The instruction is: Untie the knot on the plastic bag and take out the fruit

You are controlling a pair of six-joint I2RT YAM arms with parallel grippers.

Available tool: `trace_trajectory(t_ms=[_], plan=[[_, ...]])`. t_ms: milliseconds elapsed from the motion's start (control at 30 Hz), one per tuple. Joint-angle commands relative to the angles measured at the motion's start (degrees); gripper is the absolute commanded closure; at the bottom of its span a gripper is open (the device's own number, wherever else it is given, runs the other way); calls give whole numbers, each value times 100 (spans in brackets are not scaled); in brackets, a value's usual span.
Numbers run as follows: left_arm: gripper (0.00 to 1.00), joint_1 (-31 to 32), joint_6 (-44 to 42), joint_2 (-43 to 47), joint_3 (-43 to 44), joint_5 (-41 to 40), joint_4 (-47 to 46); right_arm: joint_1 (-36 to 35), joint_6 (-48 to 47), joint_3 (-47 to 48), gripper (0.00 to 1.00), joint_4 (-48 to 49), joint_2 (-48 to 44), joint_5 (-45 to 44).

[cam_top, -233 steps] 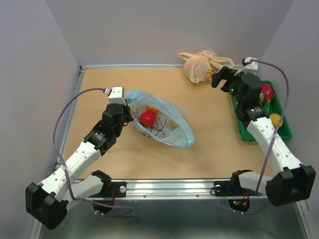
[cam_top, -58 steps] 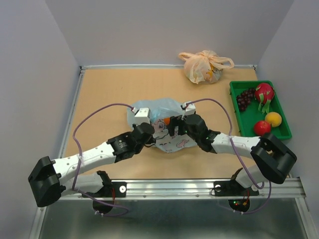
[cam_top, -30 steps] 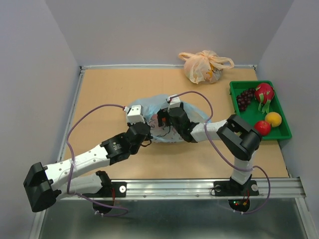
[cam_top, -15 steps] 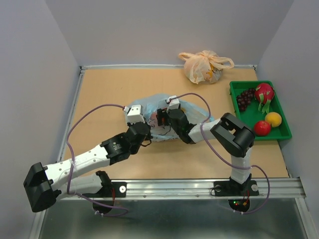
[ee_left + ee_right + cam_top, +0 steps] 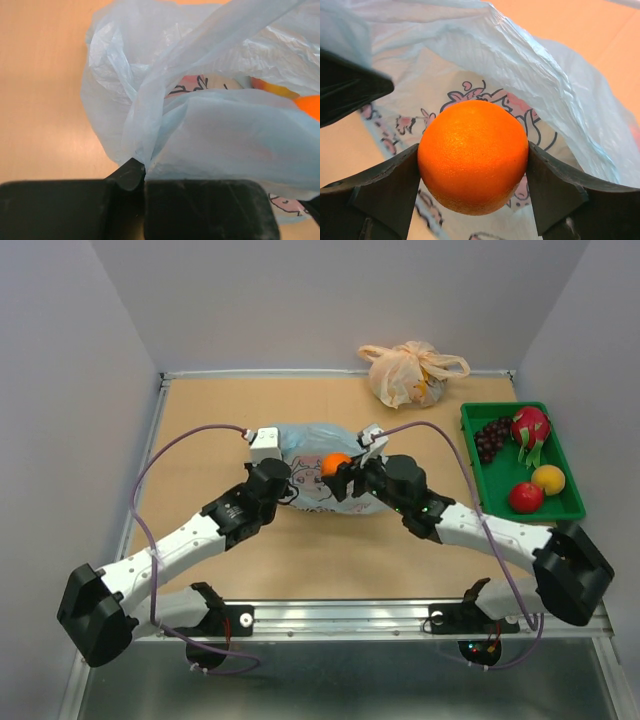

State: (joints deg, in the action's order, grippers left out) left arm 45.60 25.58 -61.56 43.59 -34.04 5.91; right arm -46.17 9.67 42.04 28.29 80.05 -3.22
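My right gripper carries the orange [image 5: 336, 464] away from the bag to the green tray [image 5: 500, 502] next. It then lowers between the grape bunch and red fruit, where the tray's bare bottom shows.
The light blue plastic bag [image 5: 312, 440] lies open at the table's middle; no knot shows on it. My left gripper [image 5: 283, 487] is shut on a fold of the bag's edge [image 5: 145, 150] at its left side. My right gripper [image 5: 340, 476] is shut on a round orange [image 5: 336, 464], held just above the bag's opening; in the right wrist view the orange [image 5: 473, 156] sits between both fingers over the bag's cartoon print [image 5: 470, 95]. In the green tray [image 5: 500, 502] lie a grape bunch [image 5: 490, 437], a dragon fruit [image 5: 530, 428], a yellow fruit [image 5: 548, 479] and a red fruit [image 5: 526, 497].
A peach-orange tied bag [image 5: 408, 373] sits at the back of the table, right of centre. The green tray stands along the right edge. Grey walls enclose the table on the left, back and right.
My right gripper came from the tray to the bag, reached inside, and has now come up above it holding the orange. My left gripper keeps its grip on the bag and shifted down.
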Motion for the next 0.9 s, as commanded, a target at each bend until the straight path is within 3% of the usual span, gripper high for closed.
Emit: trace_trajectory(t_ms=[0, 133, 167, 233, 467, 633, 767, 800, 833, 867], plan=[[100, -95, -817, 13, 378, -41, -82, -14, -211, 331, 99, -1227, -832, -299], [100, -227, -1186, 83, 378, -146, -116, 20, -413, 410, 100, -1555, -1351, -2405], [100, -245, -1222, 109, 334, -216, -134, 73, -422, 401, 99, -1555, -1387, -3481], [100, -271, -1249, 214, 212, -208, -248, 563, -449, 375, 99, -1572, -1405, -4122], [100, -307, -1415, 425, -17, -155, -328, 3189, 586, 191, 96, -1625, -1229, -4310], [100, -315, -1381, 434, 0, 12, -310, 4527, 1211, 208, 92, -1652, -633, -3757], [100, -350, -1398, 478, 0, 55, -319, 5293, 1529, 418, 73, -1652, 53, -3334], [100, -394, -1389, 504, 0, 82, -319, 5381, 1529, 480, 51, -1652, 133, -3360], [100, -403, -1372, 513, 0, 134, -319, 5399, 1520, 559, 37, -1652, 203, -3421], [100, -429, -1363, 522, -9, 161, -319, 5408, 1503, 594, 11, -1660, 265, -3517]])
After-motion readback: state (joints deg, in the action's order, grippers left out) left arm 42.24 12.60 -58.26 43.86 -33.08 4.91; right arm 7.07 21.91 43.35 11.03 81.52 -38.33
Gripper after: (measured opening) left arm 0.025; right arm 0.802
